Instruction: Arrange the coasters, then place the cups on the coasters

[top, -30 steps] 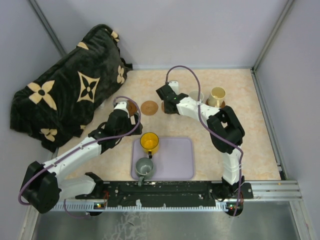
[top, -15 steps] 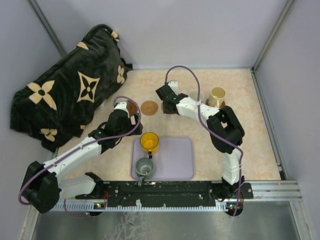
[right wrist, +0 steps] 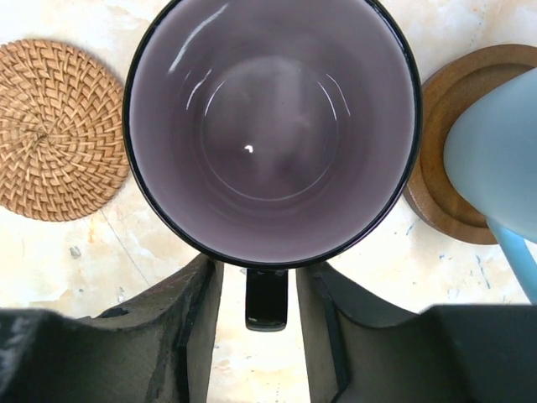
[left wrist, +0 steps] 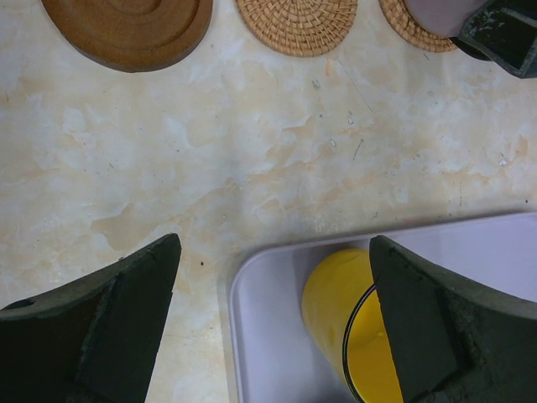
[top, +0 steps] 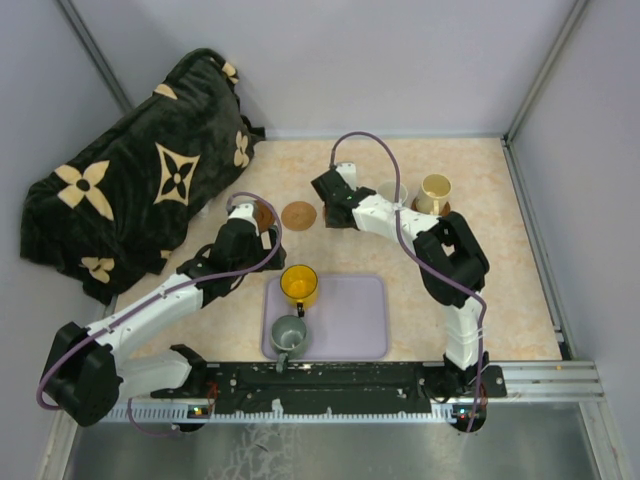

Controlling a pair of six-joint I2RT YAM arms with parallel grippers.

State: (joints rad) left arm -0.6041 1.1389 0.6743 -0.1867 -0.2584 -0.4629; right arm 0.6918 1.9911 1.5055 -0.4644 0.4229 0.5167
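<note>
My left gripper needs to move back and down onto the yellow cup's dark handle (top: 300, 310), which lies below it toward the base, as that cup still lacks a coaster.
The mauve cup (right wrist: 270, 126) stands upright on a woven coaster (left wrist: 411, 29). Its dark handle (right wrist: 267, 298) lies between the fingers of my right gripper (right wrist: 258, 281), which is open with a gap on each side. A second woven coaster (right wrist: 54, 130) lies to its left. On its right a wooden coaster (right wrist: 445, 168) carries the light blue cup (right wrist: 495, 155). The cream cup (top: 435, 190) stands at the far right. My left gripper (left wrist: 275, 248) hangs wide open over the tray's corner, beside the yellow cup (left wrist: 344, 319). The grey-green cup (top: 289, 332) is also in the tray. A bare wooden coaster (left wrist: 126, 29) lies far left.
The lavender tray (top: 350, 320) sits at the near middle of the table. A dark patterned blanket (top: 140, 190) is heaped at the far left. Grey walls close in the back and sides.
My right gripper's jaws have spread away from the mauve cup's handle. Neither arm has visibly moved in the top view.
</note>
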